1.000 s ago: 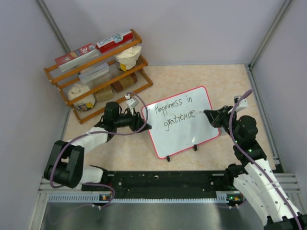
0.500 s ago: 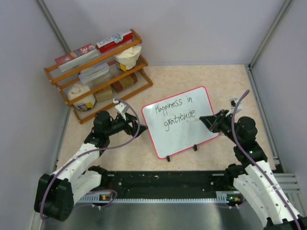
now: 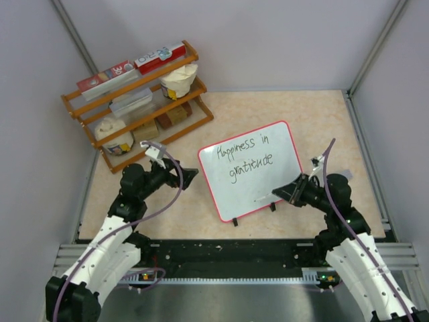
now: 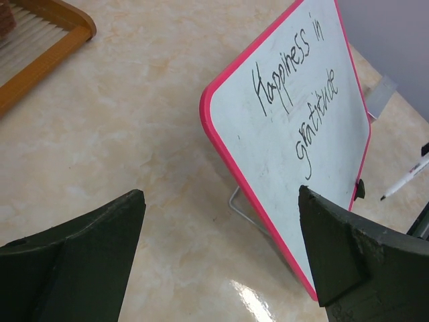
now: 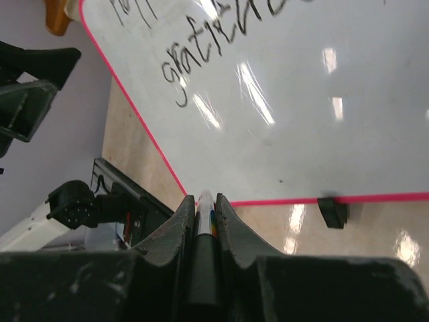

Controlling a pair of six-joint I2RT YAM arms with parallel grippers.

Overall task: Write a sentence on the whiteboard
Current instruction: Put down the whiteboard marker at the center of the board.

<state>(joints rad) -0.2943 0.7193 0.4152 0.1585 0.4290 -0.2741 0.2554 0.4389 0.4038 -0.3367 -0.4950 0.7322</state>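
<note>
Next, my right gripper moves the white marker back and down past the whiteboard's lower edge to the table (image 3: 280, 221) (image 5: 328, 240), as the whiteboard sentence is complete.
The whiteboard (image 3: 258, 184) stands tilted on small black feet in the middle of the table, red-rimmed. The sentence (image 3: 242, 155) "Happiness in gratitude" is on it in two black lines. It also shows in the left wrist view (image 4: 295, 100) and partly in the right wrist view (image 5: 214, 40). My right gripper (image 3: 287, 193) is shut on a white marker (image 5: 203, 221), whose tip (image 3: 259, 200) is near the board's lower rim. My left gripper (image 4: 221, 201) is open and empty, left of the board (image 4: 322, 174) and apart from it.
A wooden rack (image 3: 137, 97) with boxes, bags and containers stands at the back left; its corner shows in the left wrist view (image 4: 40, 40). Grey walls enclose the table. A black rail (image 3: 228, 251) runs along the near edge.
My left gripper has pulled back to the left, away from the board's edge. My right gripper has carried the marker from the end of the second line down toward the board's near rim.
</note>
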